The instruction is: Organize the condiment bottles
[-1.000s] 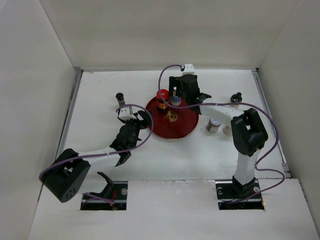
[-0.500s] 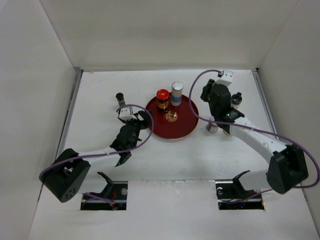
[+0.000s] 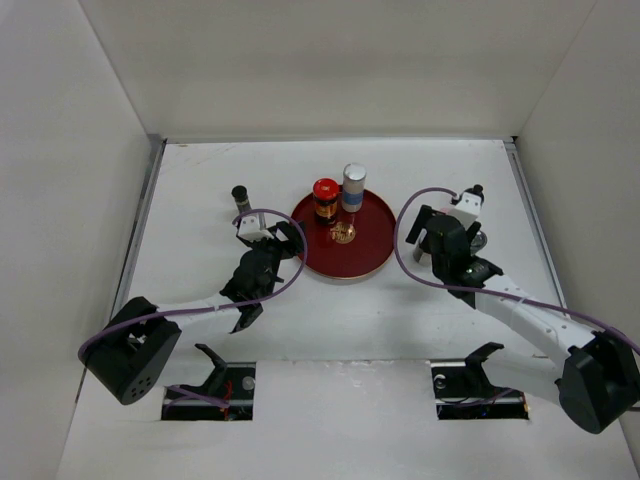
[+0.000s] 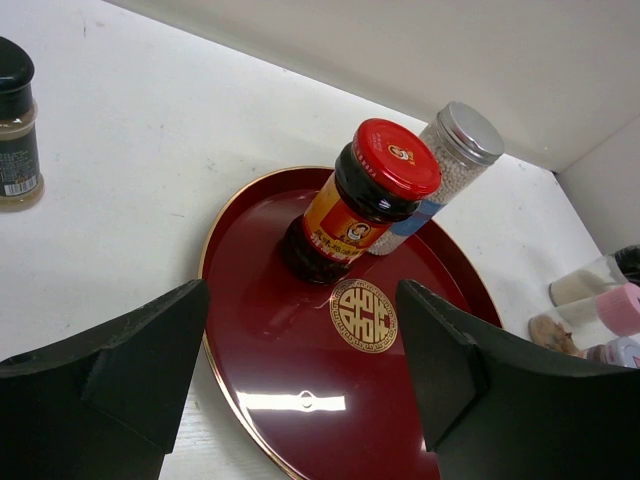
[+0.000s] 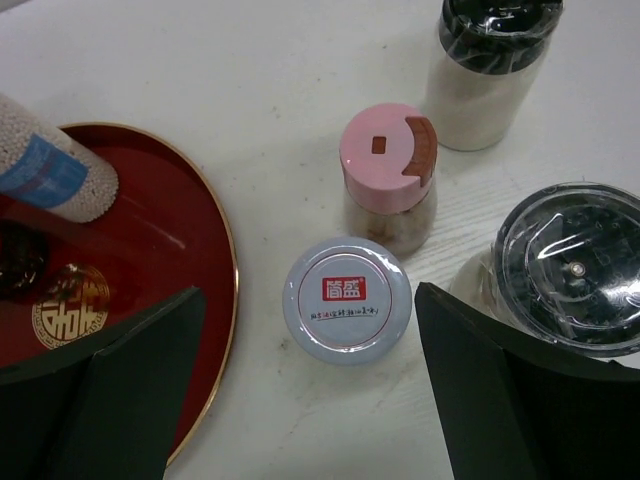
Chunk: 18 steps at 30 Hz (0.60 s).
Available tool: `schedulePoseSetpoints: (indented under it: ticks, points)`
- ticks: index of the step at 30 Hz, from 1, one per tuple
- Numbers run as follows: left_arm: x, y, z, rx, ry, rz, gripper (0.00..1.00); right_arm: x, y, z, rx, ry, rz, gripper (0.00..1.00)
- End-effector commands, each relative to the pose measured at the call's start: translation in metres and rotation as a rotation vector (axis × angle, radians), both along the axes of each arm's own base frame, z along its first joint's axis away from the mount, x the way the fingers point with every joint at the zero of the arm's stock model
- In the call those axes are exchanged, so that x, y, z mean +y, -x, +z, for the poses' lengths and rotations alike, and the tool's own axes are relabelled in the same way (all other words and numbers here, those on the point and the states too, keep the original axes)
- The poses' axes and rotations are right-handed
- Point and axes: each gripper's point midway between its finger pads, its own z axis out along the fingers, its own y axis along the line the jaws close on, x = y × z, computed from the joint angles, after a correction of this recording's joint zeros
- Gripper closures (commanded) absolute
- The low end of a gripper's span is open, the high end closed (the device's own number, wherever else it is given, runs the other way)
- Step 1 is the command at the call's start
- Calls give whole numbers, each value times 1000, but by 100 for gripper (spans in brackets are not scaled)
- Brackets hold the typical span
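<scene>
I will next lower my right gripper around the grey-capped jar's cap below it, because that cap already shows between the gripper's two open fingers.
The red-capped dark jar and the blue-labelled, silver-capped shaker stand at the back of the red round tray; both show in the left wrist view, the jar and the shaker. The thin black-capped jar stands left of the tray. My left gripper is open and empty at the tray's left rim. My right gripper is open and empty above the grey-capped jar. Behind that jar stand the pink-capped shaker and the cream-bodied jar.
A clear jar with a domed black lid stands close by my right gripper's right finger. The tray's rim lies just left of the grey-capped jar. White walls enclose the table on three sides.
My right arm has left the blue-labelled shaker on the tray, swung right and is still moving over the jars beside the tray. The left arm has not moved.
</scene>
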Motion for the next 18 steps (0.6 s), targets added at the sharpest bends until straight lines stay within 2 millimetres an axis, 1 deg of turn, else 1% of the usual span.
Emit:
schedulePoseSetpoints:
  ticks: [1, 5, 10, 16, 18]
  points:
    - [-4, -1, 17, -51, 58, -8, 26, 0, 1, 2, -5, -18, -15, 6]
    - [-3, -1, 17, -50, 57, -7, 26, -3, -3, -5, 19, -19, -15, 5]
    - [-3, -2, 15, -46, 58, -5, 26, 1, -8, -26, 74, -9, 3, 4]
    - [-4, -1, 16, -47, 68, -10, 25, 2, -20, -38, 84, 9, -14, 9]
    - [-4, -1, 16, -46, 72, -12, 25, 1, -25, -39, 81, 10, -24, 13]
